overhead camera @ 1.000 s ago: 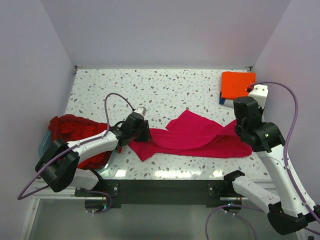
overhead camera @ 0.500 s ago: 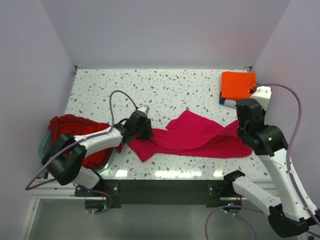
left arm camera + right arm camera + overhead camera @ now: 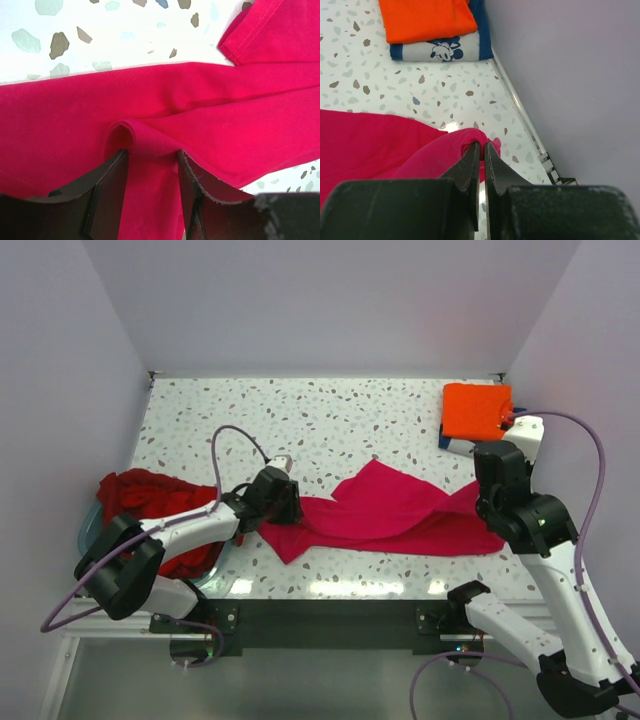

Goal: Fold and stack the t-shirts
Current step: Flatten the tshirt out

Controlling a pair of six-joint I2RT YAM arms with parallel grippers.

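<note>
Next, my left gripper stays low at the raised fold of the magenta-pink t-shirt [image 3: 390,510] and closes on that fold, since the fold stands between my open fingers.
A magenta-pink t-shirt [image 3: 390,510] lies stretched across the table's near middle. My left gripper [image 3: 289,506] is at its left end. In the left wrist view the gripper [image 3: 151,160] is open, with its fingers [image 3: 112,182] apart either side of a raised fold of the shirt [image 3: 200,110]. My right gripper [image 3: 482,146] is shut on the shirt's right end [image 3: 370,145], lifted well above the table [image 3: 474,492]. An orange t-shirt [image 3: 477,410] lies folded on a navy one [image 3: 440,51] at the back right. Dark red t-shirts [image 3: 150,495] are heaped at the left.
A pale blue tub [image 3: 214,566] holds the dark red heap at the table's left edge. The right wall [image 3: 570,75] and the table's metal edge strip [image 3: 547,162] run close beside my right gripper. White speckled tabletop [image 3: 330,420] stretches behind the shirt.
My left gripper's jaws have widened around the fold of magenta cloth. The right arm has shifted slightly right and to the front, still pinching the shirt's end.
</note>
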